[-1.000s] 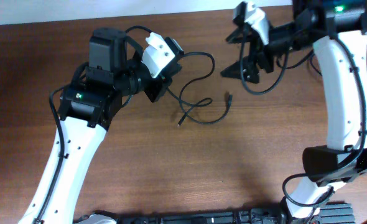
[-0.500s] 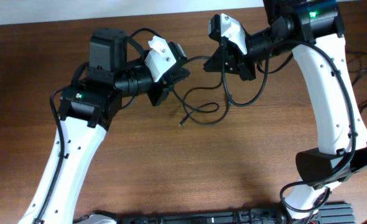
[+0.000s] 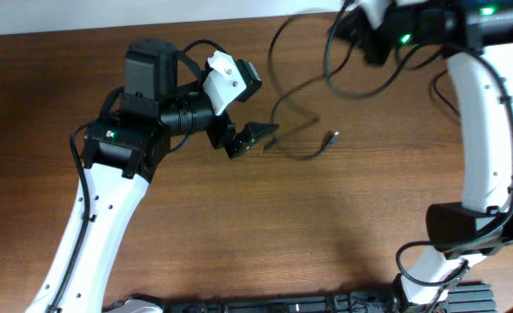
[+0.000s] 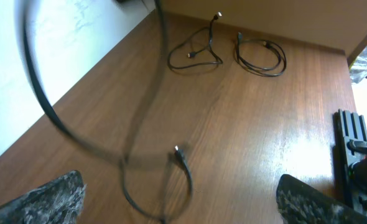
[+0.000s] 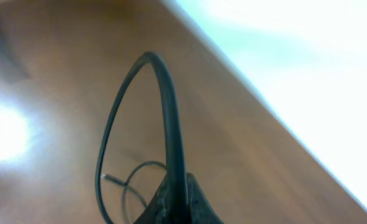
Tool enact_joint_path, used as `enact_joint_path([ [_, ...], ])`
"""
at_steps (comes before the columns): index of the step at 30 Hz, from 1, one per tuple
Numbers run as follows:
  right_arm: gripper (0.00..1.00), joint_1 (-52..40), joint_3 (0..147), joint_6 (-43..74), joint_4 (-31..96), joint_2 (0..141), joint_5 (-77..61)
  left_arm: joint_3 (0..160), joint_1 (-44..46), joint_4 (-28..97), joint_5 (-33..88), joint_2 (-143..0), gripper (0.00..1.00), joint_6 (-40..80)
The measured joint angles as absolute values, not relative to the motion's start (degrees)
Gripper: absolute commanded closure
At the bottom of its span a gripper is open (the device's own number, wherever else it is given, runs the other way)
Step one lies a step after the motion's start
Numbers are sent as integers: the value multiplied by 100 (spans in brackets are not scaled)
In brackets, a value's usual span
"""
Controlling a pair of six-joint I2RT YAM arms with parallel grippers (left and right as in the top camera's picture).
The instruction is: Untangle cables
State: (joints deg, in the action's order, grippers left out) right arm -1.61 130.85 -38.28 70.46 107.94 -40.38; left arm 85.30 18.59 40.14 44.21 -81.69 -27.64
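The robot's right gripper will next swing to the right in the overhead view and let go of the cable over bare wood next to the loose loops, because that spot is clear.
One black cable (image 3: 276,103) hangs from my right gripper (image 3: 362,24), which is raised and blurred at the table's back edge. Its lower part trails over the wood to a small plug (image 3: 333,136). In the right wrist view my right gripper (image 5: 174,202) is shut on this cable (image 5: 165,93), which arches up and loops back down. My left gripper (image 3: 249,137) stands open just left of the cable's low end. In the left wrist view my left gripper (image 4: 180,205) holds nothing, and the blurred cable (image 4: 185,171) lies between its fingers (image 4: 53,198). Two more cables (image 4: 196,53) (image 4: 262,57) lie apart as loose loops farther off.
The pale wall (image 4: 78,37) runs along the table's back edge. A black rack (image 4: 356,149) sits at the right in the left wrist view. My right arm's white link (image 3: 487,130) stands over the table's right side, with thicker arm wires (image 3: 439,83) hanging beside it.
My right gripper closed on the cable and pulled it up and back to the right. My left gripper opened and let the cable go; the plug end slid right.
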Motion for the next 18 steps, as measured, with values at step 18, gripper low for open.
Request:
enact_joint_path([
  [18,96,1197,13126,-825,3817,10794,-2504,8536,1859,4139,4410,-8169,1,-2764],
])
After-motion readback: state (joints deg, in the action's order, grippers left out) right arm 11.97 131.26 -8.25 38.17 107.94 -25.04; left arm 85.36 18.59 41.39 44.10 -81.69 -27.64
